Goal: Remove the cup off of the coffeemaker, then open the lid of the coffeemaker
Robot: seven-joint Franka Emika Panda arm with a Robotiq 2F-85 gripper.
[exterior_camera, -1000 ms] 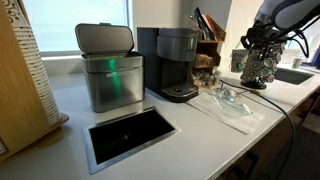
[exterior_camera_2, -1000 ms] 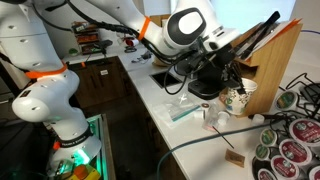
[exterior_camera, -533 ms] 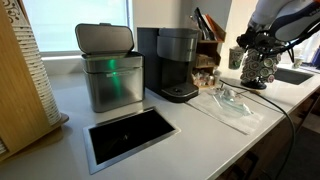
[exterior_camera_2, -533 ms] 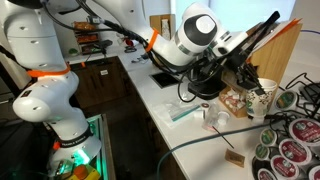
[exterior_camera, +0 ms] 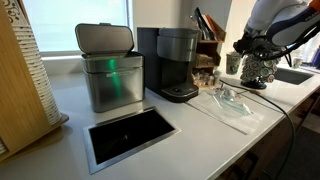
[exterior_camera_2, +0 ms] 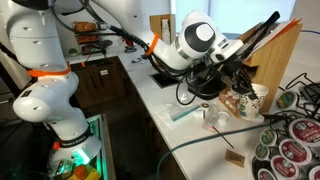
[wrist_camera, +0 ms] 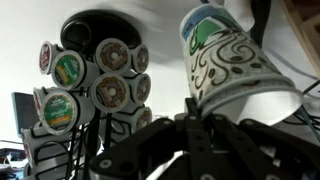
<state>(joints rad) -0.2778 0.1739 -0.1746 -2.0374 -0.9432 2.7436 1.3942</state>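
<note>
The held cup will next go down with my gripper and shift slightly away from the pods, onto the counter.
The coffeemaker [exterior_camera: 178,62] stands at the back of the counter with its rounded lid [exterior_camera: 178,35] down and nothing on its drip base. My gripper [exterior_camera: 248,45] is far to one side of it, next to the pod rack. In the wrist view the gripper [wrist_camera: 188,103] is shut on the rim of the cup [wrist_camera: 235,60], a pale cup with dark swirls, held tilted. The cup also shows in both exterior views [exterior_camera: 232,62] [exterior_camera_2: 252,100], under the gripper [exterior_camera_2: 237,78].
The pod rack [wrist_camera: 95,85] [exterior_camera: 262,68] stands right beside the held cup. A steel box with a green light [exterior_camera: 110,68] is next to the coffeemaker. A clear plastic sheet [exterior_camera: 232,100], a black recess [exterior_camera: 130,132] and a sink [exterior_camera: 295,75] share the counter.
The arm has swung and sunk a little, carrying the cup with it near the pod rack. The coffeemaker and its lid have not moved.
</note>
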